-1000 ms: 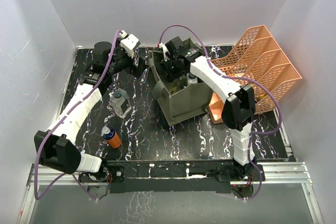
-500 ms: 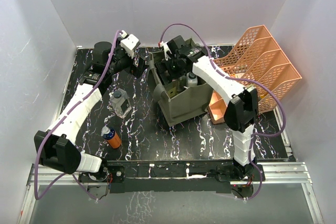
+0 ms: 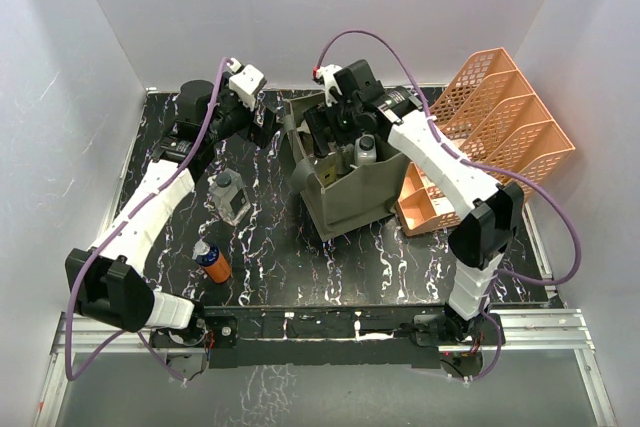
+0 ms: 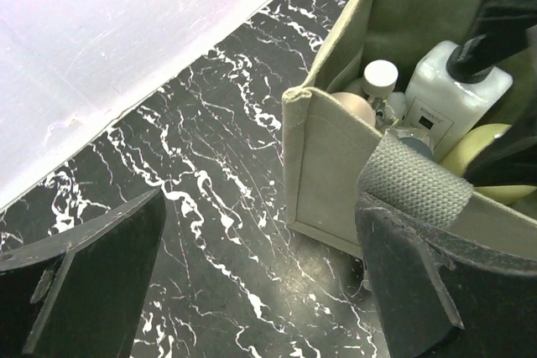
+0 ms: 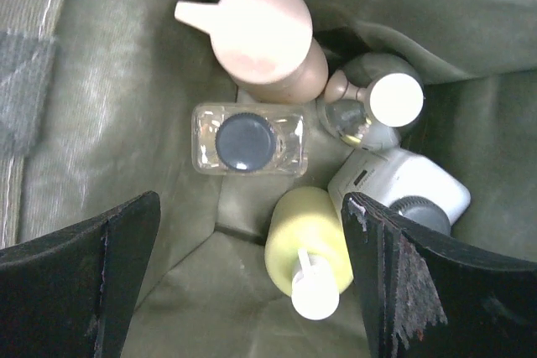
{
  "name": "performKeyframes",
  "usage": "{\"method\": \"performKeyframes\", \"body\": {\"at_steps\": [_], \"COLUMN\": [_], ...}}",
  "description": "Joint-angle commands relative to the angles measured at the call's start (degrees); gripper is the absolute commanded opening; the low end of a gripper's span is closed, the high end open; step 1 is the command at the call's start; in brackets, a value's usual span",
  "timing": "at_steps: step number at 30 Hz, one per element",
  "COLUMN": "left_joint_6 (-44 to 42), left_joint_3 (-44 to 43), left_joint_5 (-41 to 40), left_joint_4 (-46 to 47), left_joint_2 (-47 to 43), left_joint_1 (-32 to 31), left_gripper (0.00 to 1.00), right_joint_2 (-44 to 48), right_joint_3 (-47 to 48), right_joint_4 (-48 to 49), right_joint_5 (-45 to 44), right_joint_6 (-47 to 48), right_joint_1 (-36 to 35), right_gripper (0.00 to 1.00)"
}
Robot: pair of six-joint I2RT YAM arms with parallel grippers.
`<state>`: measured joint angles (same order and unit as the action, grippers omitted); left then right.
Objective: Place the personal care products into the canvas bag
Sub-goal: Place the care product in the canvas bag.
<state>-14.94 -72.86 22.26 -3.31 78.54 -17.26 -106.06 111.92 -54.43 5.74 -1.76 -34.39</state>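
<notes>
Next, my left gripper moves back and down around the body of the clear bottle [image 3: 230, 198]. The bottle stands below and back from the gripper, still outside the bag [image 3: 350, 192].
The olive canvas bag [image 3: 350, 192] stands mid-table. Inside it I see a tan bottle with a beige cap [image 5: 262, 38], a clear bottle with a black cap [image 5: 248, 140], a pale yellow bottle [image 5: 309, 245], a white bottle [image 5: 394, 186] and a grey one with a white cap [image 5: 382, 102]. My right gripper [image 3: 335, 132] [image 5: 252, 287] hangs open above the bag's mouth, gripping nothing. My left gripper [image 3: 263, 129] [image 4: 264, 291] is open over the table beside the bag's far left corner [image 4: 323, 165]. A clear bottle [image 3: 229, 196] and an orange bottle [image 3: 212, 261] remain on the table at the left.
An orange plastic lattice organizer [image 3: 505, 112] leans at the back right, its low tray [image 3: 420, 202] touching the bag's right side. White walls close in on the left, back and right. The arm bases and a metal rail [image 3: 330, 327] run along the near edge.
The right gripper has lifted up and back out of the bag, its elbow swinging right, and its jaws have widened slightly. The left arm has not moved.
</notes>
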Motion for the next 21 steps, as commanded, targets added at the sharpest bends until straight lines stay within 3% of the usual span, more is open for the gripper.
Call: {"method": "performKeyframes", "body": {"at_steps": [1,8,13,21], "left_joint_6": [1.6,9.6,9.6,8.9], "left_joint_3": [0.4,-3.1,-3.7,-0.5], "left_joint_5": [-4.2,-11.1,-14.0,-14.3], "left_joint_4": [-3.3,-23.2,-34.4,-43.1], "left_joint_2": [-2.3,-5.5,-9.0,-9.1], "left_joint_1": [-0.2,0.0,0.9,6.5], "left_gripper": [0.93,0.96,0.97,0.97], "right_joint_2": [6.5,11.4,11.7,12.1], "right_joint_3": [-2.8,-3.7,-3.4,-3.9], "right_joint_4": [4.7,7.9,8.3,8.4], "right_joint_5": [-2.8,-4.9,-5.3,-3.8], "right_joint_6": [1.3,0.9,0.8,0.5], "right_joint_1": [0.1,1.5,1.5,1.5], "right_gripper": [0.93,0.93,0.93,0.93]}}
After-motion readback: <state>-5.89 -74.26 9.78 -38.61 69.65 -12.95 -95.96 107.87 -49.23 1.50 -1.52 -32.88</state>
